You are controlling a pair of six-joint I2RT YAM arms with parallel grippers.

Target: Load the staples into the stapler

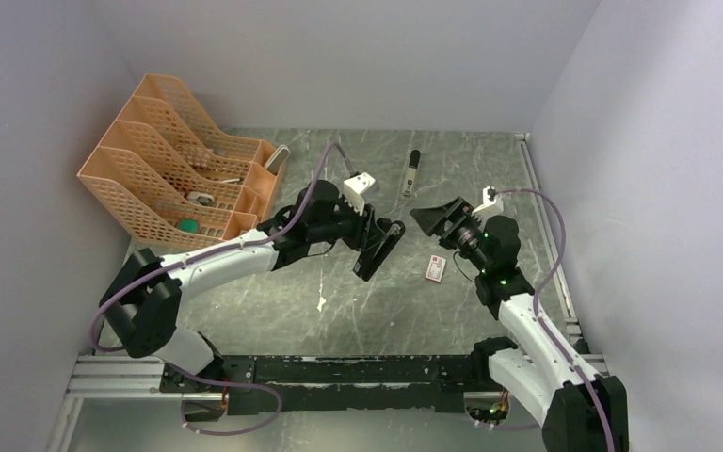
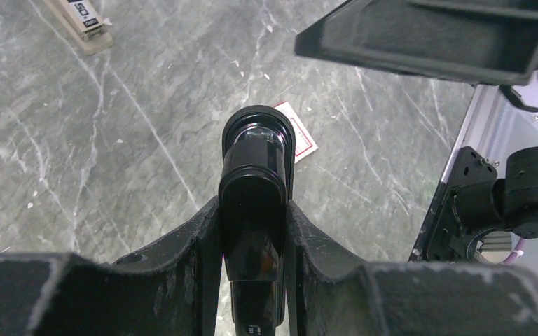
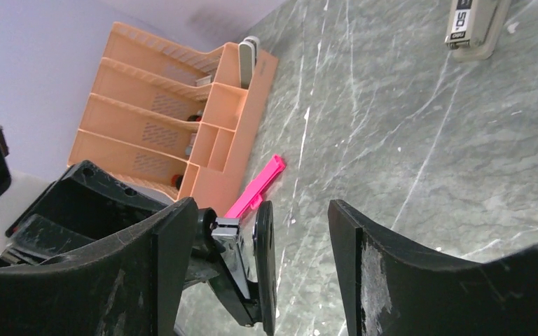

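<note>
Next, my left gripper should pull back toward the white strip [image 1: 321,303], to its left in the top view, freeing the stapler only once my right gripper has gripped its free end.
My left gripper [image 1: 369,247] is shut on the black stapler [image 1: 381,243] and holds it above the table, front end pointing at the right arm. In the left wrist view the gripper [image 2: 252,213] clamps the stapler [image 2: 252,182] at its sides. In the right wrist view the stapler [image 3: 249,280] shows its silver rail end [image 3: 227,227]. My right gripper [image 1: 436,218] is open and empty, facing the stapler's front and close to it; its jaws [image 3: 259,210] stand wide apart. The small white box with red print [image 1: 435,268] lies flat below it, and partly shows behind the stapler in the left wrist view [image 2: 304,140]. A tiny white mark in the table top shows nearer the front.
An orange mesh desk organiser [image 1: 174,165] stands at the back left, also in the right wrist view [image 3: 161,133]. A slim black-and-silver stick [image 1: 412,172] lies at the back centre. A bright pink plastic piece [image 3: 256,187] lies by the organiser. A metal rail [image 1: 546,226] edges the right side.
</note>
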